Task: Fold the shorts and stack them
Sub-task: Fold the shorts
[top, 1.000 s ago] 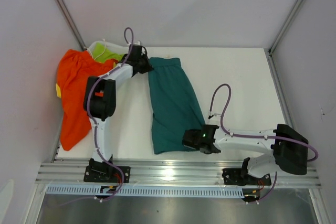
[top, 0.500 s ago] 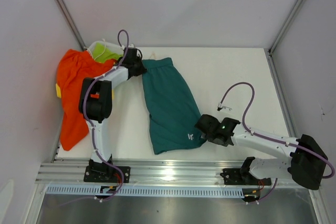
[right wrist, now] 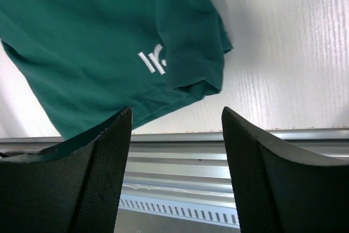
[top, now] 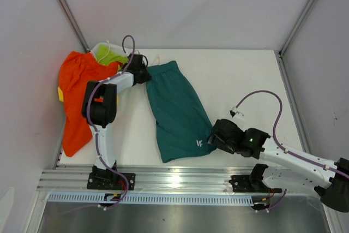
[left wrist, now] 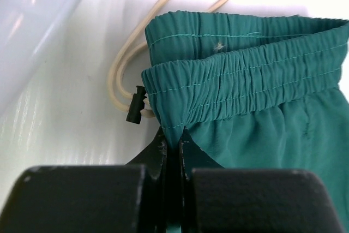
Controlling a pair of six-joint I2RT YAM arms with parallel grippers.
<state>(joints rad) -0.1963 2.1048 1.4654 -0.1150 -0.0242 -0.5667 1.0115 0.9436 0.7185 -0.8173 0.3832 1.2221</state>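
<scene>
The waistband corner in my left gripper goes back to the bare tabletop beside the orange shorts next, clear of the lime-green garment, and is released there.
The teal shorts [top: 177,110] lie folded lengthwise on the white table, waistband at the far end, hem with a white logo [right wrist: 152,61] near the front edge. My left gripper [top: 146,73] is shut on the waistband's left corner [left wrist: 173,137], beside the cream drawstring [left wrist: 122,64]. My right gripper [top: 214,137] hovers open just right of the hem's near corner; in its wrist view the teal shorts [right wrist: 98,42] lie ahead of the empty gripper [right wrist: 177,115]. The orange shorts [top: 76,96] sprawl along the left edge.
A lime-green garment [top: 112,57] sits in the far left corner behind the orange pair, and a bit of yellow [top: 60,95] peeks out at the left wall. An aluminium rail [top: 180,178] runs along the table's near edge. Grey walls enclose three sides.
My right gripper opened, let go of the teal hem and drew back to the right. The left gripper, still clamped, pulled the waistband slightly left, and the shorts shifted with it.
</scene>
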